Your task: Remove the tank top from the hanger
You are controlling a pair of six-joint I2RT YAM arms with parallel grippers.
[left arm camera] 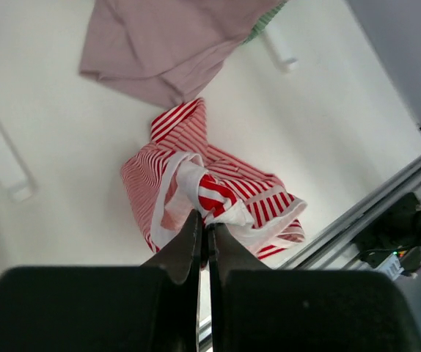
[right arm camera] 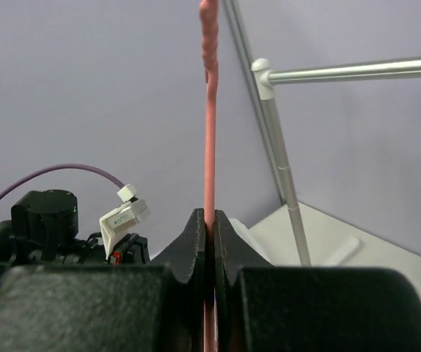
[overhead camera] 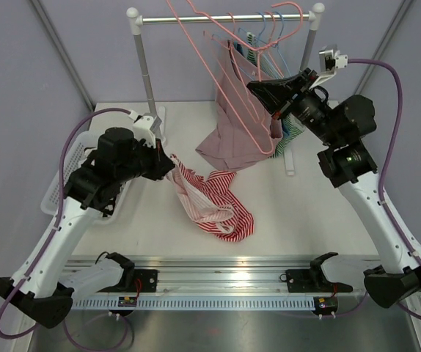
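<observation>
The right gripper needs to tip down and move outward to the rod (overhead camera: 196, 19) beside the other hangers, since the bare pink hanger it has is still unhooked.
A red-and-white striped tank top (overhead camera: 214, 205) lies crumpled on the white table. My left gripper (overhead camera: 168, 167) is shut on its white-edged upper end and holds that end slightly lifted. In the left wrist view the closed fingers (left arm camera: 204, 224) pinch the white hem of the striped top (left arm camera: 196, 172). My right gripper (overhead camera: 258, 88) is shut on the wire of a bare pink hanger (overhead camera: 225, 88) and holds it tilted in front of the rack rod (overhead camera: 196, 19). In the right wrist view the pink hanger wire (right arm camera: 209, 110) runs straight up from between the closed jaws (right arm camera: 210, 216).
A mauve garment (overhead camera: 232, 139) hangs from the rack with its hem on the table. A green striped garment (overhead camera: 291, 136) hangs behind my right arm. Blue and pink hangers (overhead camera: 265, 29) are on the rod. A white basket (overhead camera: 58, 192) sits at the left.
</observation>
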